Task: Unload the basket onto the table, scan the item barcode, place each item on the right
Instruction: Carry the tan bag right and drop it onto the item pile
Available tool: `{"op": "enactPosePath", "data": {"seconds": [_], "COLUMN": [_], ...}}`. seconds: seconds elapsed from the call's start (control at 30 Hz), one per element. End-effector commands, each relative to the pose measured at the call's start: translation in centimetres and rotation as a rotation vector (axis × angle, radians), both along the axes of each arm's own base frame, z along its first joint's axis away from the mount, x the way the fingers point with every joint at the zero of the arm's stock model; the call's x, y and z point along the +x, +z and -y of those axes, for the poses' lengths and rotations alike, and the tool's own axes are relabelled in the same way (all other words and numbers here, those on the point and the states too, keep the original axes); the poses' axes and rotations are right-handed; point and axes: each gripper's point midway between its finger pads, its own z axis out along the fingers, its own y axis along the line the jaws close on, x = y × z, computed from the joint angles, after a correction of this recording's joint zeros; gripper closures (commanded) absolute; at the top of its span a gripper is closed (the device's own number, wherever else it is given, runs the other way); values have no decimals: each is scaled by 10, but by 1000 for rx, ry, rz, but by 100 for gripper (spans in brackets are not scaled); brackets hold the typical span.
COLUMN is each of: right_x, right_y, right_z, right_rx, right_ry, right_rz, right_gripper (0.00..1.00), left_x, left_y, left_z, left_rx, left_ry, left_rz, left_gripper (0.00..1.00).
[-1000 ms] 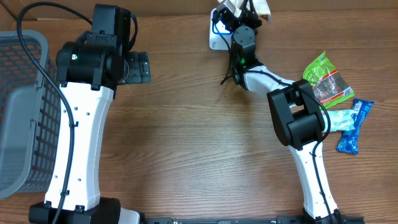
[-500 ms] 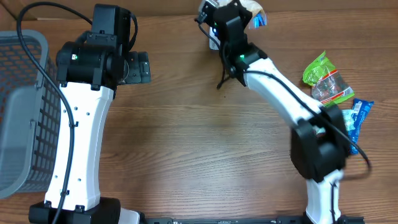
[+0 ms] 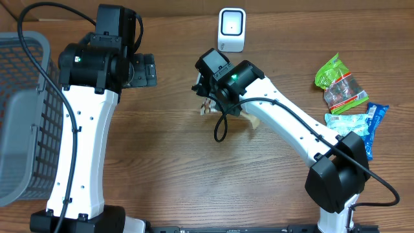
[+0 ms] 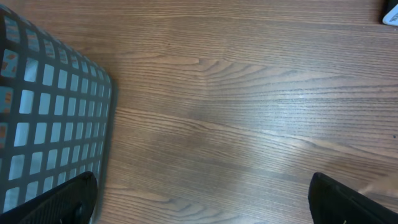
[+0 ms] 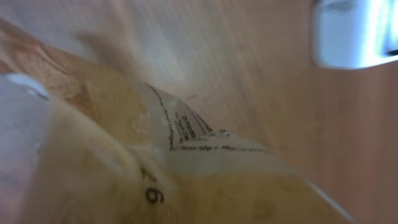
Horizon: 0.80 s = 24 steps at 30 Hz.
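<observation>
My right gripper swings the item away from the scanner next, toward the right in the overhead view, over the blue packet, since packets lie gathered there.
The white barcode scanner (image 3: 231, 29) stands at the table's back edge; its blurred corner (image 5: 357, 34) shows in the right wrist view. The item, a tan see-through packet (image 5: 124, 155) with small printed text, fills that view and hides the fingers. From overhead, my right gripper (image 3: 208, 97) hangs over the middle of the table, in front and left of the scanner, shut on the packet (image 3: 206, 109), which sticks out beneath it. My left gripper (image 3: 147, 71) is open and empty at the back left, its black fingertips (image 4: 62, 199) wide apart over bare wood.
A grey mesh basket (image 3: 19, 116) fills the left edge, its corner (image 4: 50, 112) close to my left gripper. At the right edge lie a green packet (image 3: 333, 70) with a red and clear middle, a pale blue packet (image 3: 346, 94) and a blue packet (image 3: 370, 129).
My right arm has swung from the scanner at the back down and left to the table's middle, carrying the packet. The scanner is now uncovered. The left arm has not moved.
</observation>
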Motion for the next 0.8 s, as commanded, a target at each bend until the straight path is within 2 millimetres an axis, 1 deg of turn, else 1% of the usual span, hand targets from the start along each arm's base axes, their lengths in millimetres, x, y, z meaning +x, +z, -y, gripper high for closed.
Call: {"op": "enactPosePath", "data": {"seconds": [0.0,0.13,0.2,0.3,0.37,0.4,0.47,0.5,0.57,0.67,0.7,0.77], "right_x": [-11,-25,-26,-23,-17,-12,-1,4,15,28,32,39], "right_y": [6,12,18,30,41,46,57,61,70,71,70,64], "right_z": [-12,-13,-5,6,22,33,62,79,118,176,198,232], "right_rx": [121,228,267,322,360,374,402,417,451,501,519,551], "right_ry": [-103,-325,-478,-620,-719,-767,-874,-930,-1081,-1299,-1376,-1477], "right_rz": [-48,-105,-105,-90,-69,-54,-24,-10,21,41,49,62], "right_gripper": [96,96,96,96,96,96,96,96,96,96,96,96], "left_x": [-2,-2,-2,-2,-2,-2,-2,-2,-2,-2,-2,-2], "left_y": [13,13,13,13,13,13,13,13,13,13,13,13], "left_z": [-3,-3,-3,-3,-3,-3,-3,-3,-3,-3,-3,-3], "left_rx": [11,11,11,11,11,11,11,11,11,11,11,11], "left_ry": [-4,-4,-4,-4,-4,-4,-4,-4,-4,-4,-4,-4], "left_rz": [34,34,34,34,34,34,34,34,34,34,35,35], "left_gripper": [0,0,1,0,0,0,0,0,0,1,0,0]}}
